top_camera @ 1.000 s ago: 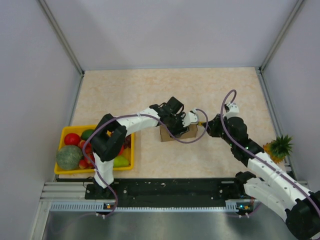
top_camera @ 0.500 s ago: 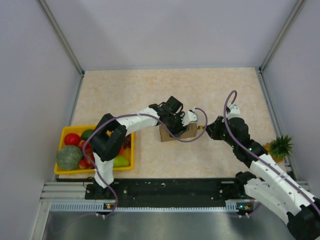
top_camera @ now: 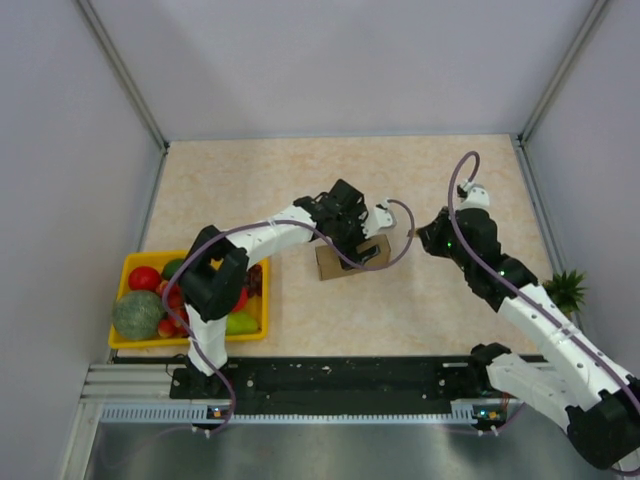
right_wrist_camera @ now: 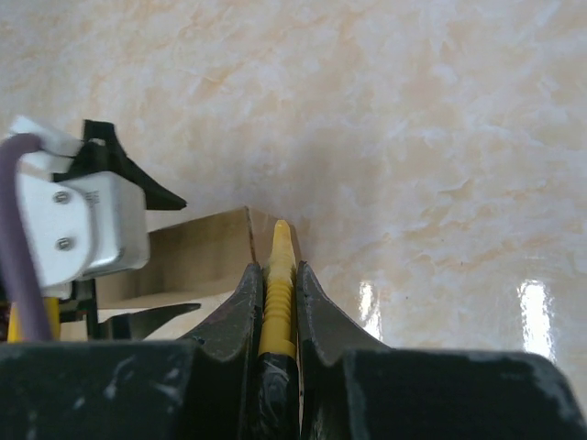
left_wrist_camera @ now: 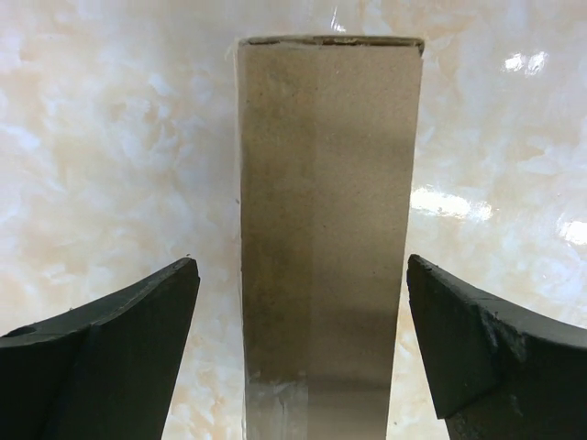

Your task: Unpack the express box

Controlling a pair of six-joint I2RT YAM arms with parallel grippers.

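My right gripper needs to move outward and down next, to the bare table past the box's far corner, and let go of the yellow ridged tool there.
The express box, small and of brown cardboard, lies mid-table. My left gripper hangs over it. In the left wrist view the box runs lengthwise between the black fingers, with a gap of bare table on each side, so this gripper is open and touches nothing. Clear tape shows on the box's near end. My right gripper sits just right of the box. In the right wrist view it is shut on a yellow ridged tool, whose tip lies beside the box's corner.
A yellow fruit tray with several fruits stands at the near left, beside the left arm's base. A pineapple lies at the right edge, partly behind the right arm. Grey walls close in the table at the left, back and right.
The left gripper has opened and let go of the box. The right gripper with its yellow tool has drawn back a little from the box, to the right and farther away.
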